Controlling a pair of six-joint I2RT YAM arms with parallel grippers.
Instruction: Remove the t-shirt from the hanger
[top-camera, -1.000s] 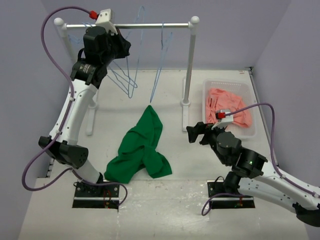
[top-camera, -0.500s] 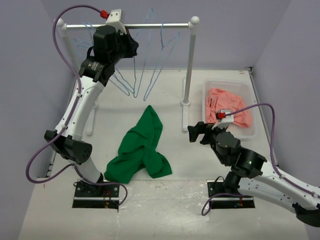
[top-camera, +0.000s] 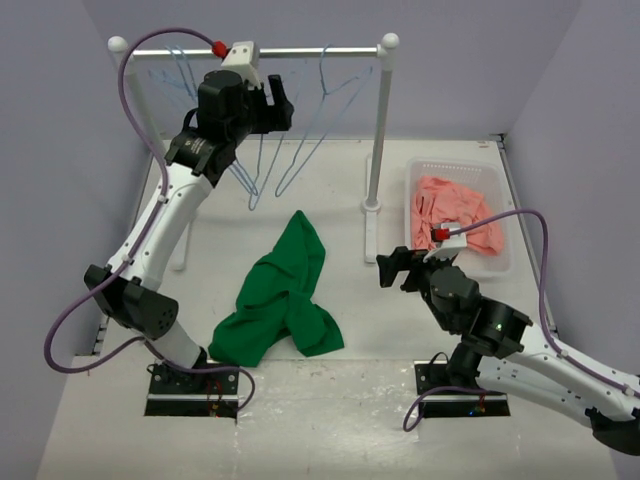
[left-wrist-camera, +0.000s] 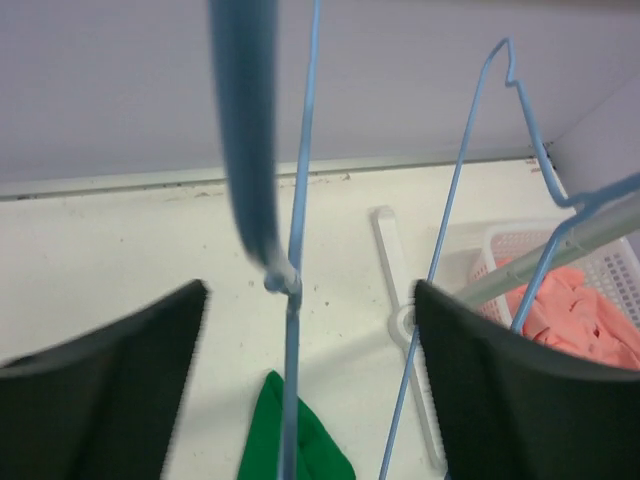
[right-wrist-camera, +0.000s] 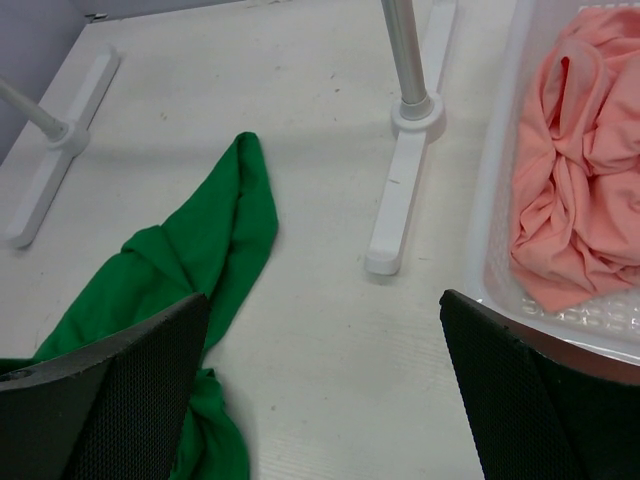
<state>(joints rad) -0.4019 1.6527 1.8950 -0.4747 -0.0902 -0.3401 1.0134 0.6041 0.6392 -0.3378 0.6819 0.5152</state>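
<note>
My right gripper brings its open fingers across and down next, since the t-shirt's bunched middle fold lies below and to the left in the top view.
The dark green t-shirt (top-camera: 283, 295) lies crumpled on the table, off any hanger; it also shows in the wrist views (left-wrist-camera: 300, 440) (right-wrist-camera: 190, 260). My left gripper (top-camera: 278, 100) is raised just under the rack's rail and is open. A light-blue wire hanger (left-wrist-camera: 292, 340) hangs between its jaws, touching neither one. In the top view that hanger (top-camera: 260, 170) dangles below the left gripper. My right gripper (top-camera: 395, 268) hovers high above the table to the right of the t-shirt, open and empty (right-wrist-camera: 325, 300).
A white clothes rack spans the back, with a rail (top-camera: 310, 50), a right post (top-camera: 378, 130) and a foot (right-wrist-camera: 400, 200). More blue hangers (top-camera: 318, 120) hang from the rail. A white basket (top-camera: 500, 185) at the right holds salmon-pink clothes (top-camera: 455, 210).
My left gripper slid right along the rail and its jaws opened off the hanger. The hangers' lower ends swung to the left. The t-shirt and the right arm stayed put.
</note>
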